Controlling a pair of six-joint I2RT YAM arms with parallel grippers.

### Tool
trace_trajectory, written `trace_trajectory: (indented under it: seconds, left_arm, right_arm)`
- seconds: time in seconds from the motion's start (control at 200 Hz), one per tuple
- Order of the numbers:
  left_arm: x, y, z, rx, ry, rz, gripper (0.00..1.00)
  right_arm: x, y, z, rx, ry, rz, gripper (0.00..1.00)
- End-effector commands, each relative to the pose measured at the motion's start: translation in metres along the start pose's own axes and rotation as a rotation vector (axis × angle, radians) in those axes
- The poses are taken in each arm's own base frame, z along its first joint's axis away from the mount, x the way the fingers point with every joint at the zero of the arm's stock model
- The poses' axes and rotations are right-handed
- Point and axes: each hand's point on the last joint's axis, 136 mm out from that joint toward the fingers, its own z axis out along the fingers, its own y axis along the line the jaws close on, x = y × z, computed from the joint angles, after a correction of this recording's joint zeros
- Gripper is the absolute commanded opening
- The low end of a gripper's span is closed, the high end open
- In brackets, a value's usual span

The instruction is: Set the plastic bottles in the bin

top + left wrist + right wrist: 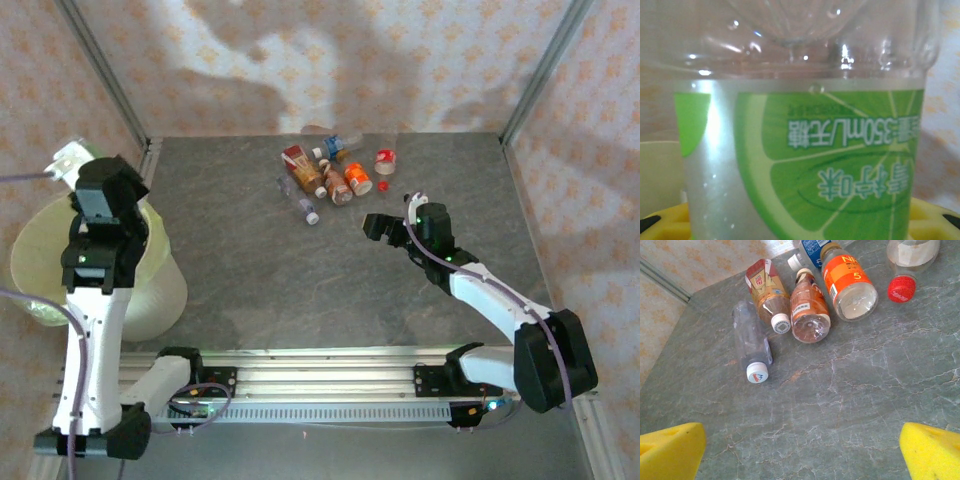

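Observation:
The robot's left gripper will next move back from the bin's far rim, tilt down and release the bottle, since the bin's opening (42, 256) is below and back of the gripper.
My left gripper (82, 166) is shut on a clear plastic bottle with a green lime label (840, 160), holding it above the far side of the bin (160, 290), a wide pale bucket left of the table. The bottle stands between the yellow pads (670, 220). Several more plastic bottles (325, 175) lie in a cluster at the back middle of the table. Among them are a clear one with a white cap (751, 342), a brown one (807, 310) and an orange-labelled one (847, 282). My right gripper (392, 215) hangs open just right of and nearer than the cluster, with bare table between its pads (932, 452).
The grey marbled table (260, 290) has patterned walls behind and at both sides, with metal posts at the back corners. A bottle with a red cap (907, 265) lies at the right end of the cluster. An aluminium rail (320, 360) runs along the near edge.

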Motion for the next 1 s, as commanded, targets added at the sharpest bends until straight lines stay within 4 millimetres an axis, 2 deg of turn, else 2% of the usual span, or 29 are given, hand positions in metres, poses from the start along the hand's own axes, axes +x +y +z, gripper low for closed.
trace_trajectory:
  seconds: [0.0,0.125,0.325,0.515,0.696,0.776,0.841,0.876,0.996]
  left_arm:
    - [0.002,0.045,0.002,-0.171,-0.019,-0.054,0.47]
    - [0.005,0.073,0.008,-0.253,-0.027,-0.157,0.47]
    - [0.019,0.108,0.022,-0.385,-0.056,-0.345,0.47]
    - [0.046,0.126,0.051,-0.383,0.011,-0.53,0.47]
    - [0.061,0.146,0.056,-0.444,0.025,-0.612,0.5]
    - [0.065,0.147,0.062,-0.437,0.038,-0.658,0.62]
    - [0.067,0.144,0.065,-0.423,0.059,-0.693,0.81]
    - [0.066,0.143,0.065,-0.42,0.066,-0.71,0.88]
    - [0.06,0.138,0.061,-0.401,0.062,-0.755,0.94]
  right_arm:
    - [-0.009,0.012,-0.002,-0.035,-0.014,-0.032,0.99]
    - [-0.004,0.008,0.001,-0.029,-0.002,-0.044,0.99]
    - [-0.009,0.022,0.008,-0.083,0.027,-0.049,1.0]
    - [-0.01,0.027,0.01,-0.097,0.03,-0.042,0.99]
    - [-0.008,0.027,0.01,-0.097,0.032,-0.037,0.99]
    - [-0.006,0.027,0.01,-0.096,0.035,-0.038,0.99]
    - [-0.006,0.026,0.011,-0.095,0.036,-0.038,0.99]
    - [-0.007,0.027,0.011,-0.096,0.035,-0.037,0.99]
    - [-0.007,0.027,0.01,-0.095,0.031,-0.035,0.99]
